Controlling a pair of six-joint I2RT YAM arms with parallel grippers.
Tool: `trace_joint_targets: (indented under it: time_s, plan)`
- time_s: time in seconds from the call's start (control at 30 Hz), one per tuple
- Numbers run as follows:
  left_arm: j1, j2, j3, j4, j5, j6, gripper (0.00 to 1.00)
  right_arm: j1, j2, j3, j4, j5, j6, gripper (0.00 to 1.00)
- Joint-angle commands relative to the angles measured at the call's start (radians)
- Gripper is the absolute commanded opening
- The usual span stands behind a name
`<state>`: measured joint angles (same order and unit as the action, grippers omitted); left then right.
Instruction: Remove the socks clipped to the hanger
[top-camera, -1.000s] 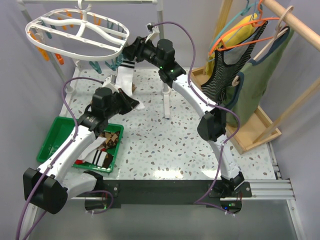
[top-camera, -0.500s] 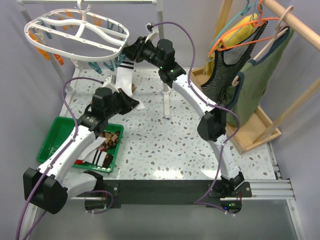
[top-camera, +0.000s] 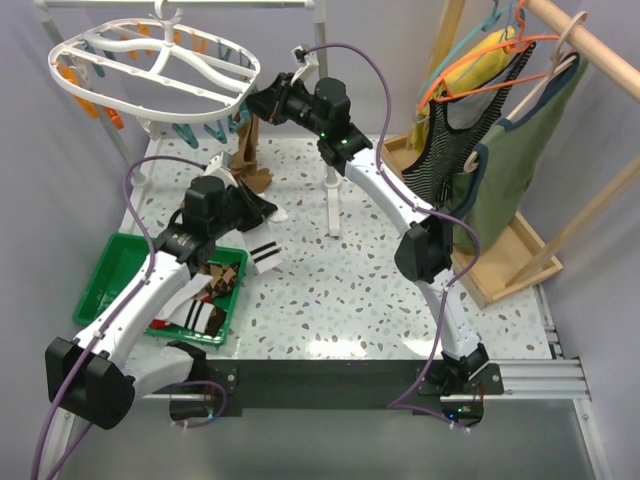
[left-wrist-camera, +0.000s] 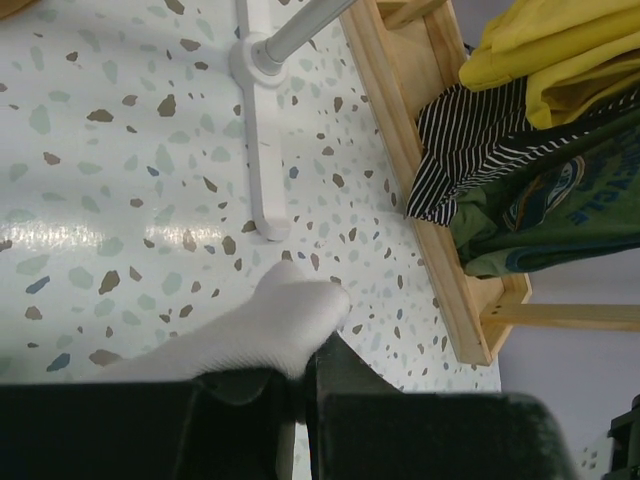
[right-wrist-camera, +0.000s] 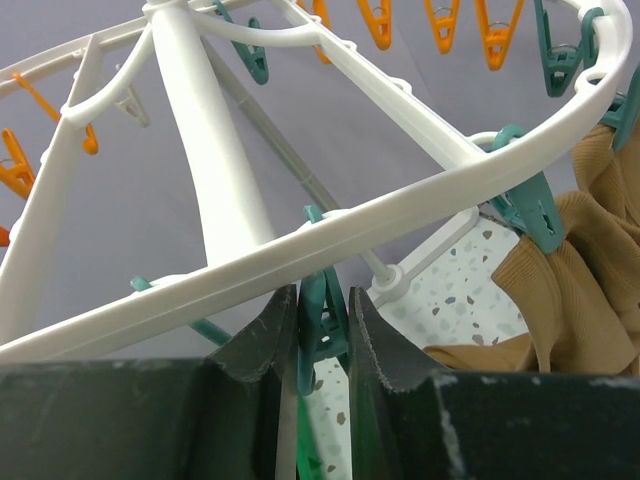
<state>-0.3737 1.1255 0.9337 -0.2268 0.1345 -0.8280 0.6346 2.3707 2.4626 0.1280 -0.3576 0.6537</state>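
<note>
My left gripper holds the white sock (left-wrist-camera: 260, 330) and will next carry it back over the green bin's socks, to the left in the top view, and release it.
The white oval hanger (top-camera: 150, 95) hangs at the back left, with orange and teal clips under its ring (right-wrist-camera: 400, 205). My right gripper (top-camera: 258, 103) is at the ring's right edge, its jaws (right-wrist-camera: 322, 310) shut on a teal clip (right-wrist-camera: 318, 330). A tan-brown sock (top-camera: 248, 150) still hangs from a neighbouring teal clip (right-wrist-camera: 530, 215). My left gripper (top-camera: 258, 208) is shut on the toe of a white sock (left-wrist-camera: 260, 330); its black-striped cuff (top-camera: 265, 256) hangs in the air below.
A green bin (top-camera: 105, 265) at the left holds several socks. A white stand post (top-camera: 331, 195) rises mid-table. At the right, a wooden rack base (top-camera: 500, 270) carries a striped tank top (top-camera: 450, 140) and green garment (top-camera: 515, 160).
The right gripper's jaws closed on the teal clip. The white striped sock came free of the hanger and now dangles from the left gripper above the table, baring the tan sock.
</note>
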Motion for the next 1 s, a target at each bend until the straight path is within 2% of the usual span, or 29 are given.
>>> trace_joint_targets:
  time_s: [0.0, 0.1, 0.23, 0.43, 0.53, 0.63, 0.77, 0.97]
  plan:
    - [-0.002, -0.052, 0.046, -0.069, -0.041, 0.0, 0.0, 0.007, -0.004, 0.012, 0.032, -0.012, 0.0, 0.0]
    - [-0.002, -0.076, 0.106, -0.225, -0.111, 0.007, 0.0, 0.007, -0.014, -0.007, 0.027, -0.007, -0.003, 0.0]
    - [-0.002, -0.145, 0.158, -0.475, -0.277, 0.0, 0.0, 0.007, -0.03, -0.033, 0.024, -0.007, -0.002, 0.0]
    - [0.001, -0.259, 0.096, -0.715, -0.452, -0.092, 0.0, 0.005, -0.05, -0.047, -0.002, -0.001, -0.011, 0.0]
    - [0.021, -0.25, 0.08, -0.843, -0.476, -0.124, 0.0, 0.007, -0.059, -0.053, -0.018, 0.005, -0.012, 0.0]
    - [0.088, -0.234, 0.074, -0.962, -0.455, -0.152, 0.0, 0.007, -0.064, -0.048, -0.033, 0.006, -0.016, 0.0]
    - [0.209, -0.263, 0.054, -0.953, -0.411, -0.111, 0.0, 0.005, -0.068, -0.047, -0.045, 0.002, -0.017, 0.0]
    - [0.214, -0.237, 0.069, -0.931, -0.456, -0.065, 0.0, 0.005, -0.076, -0.062, -0.047, 0.002, -0.011, 0.0]
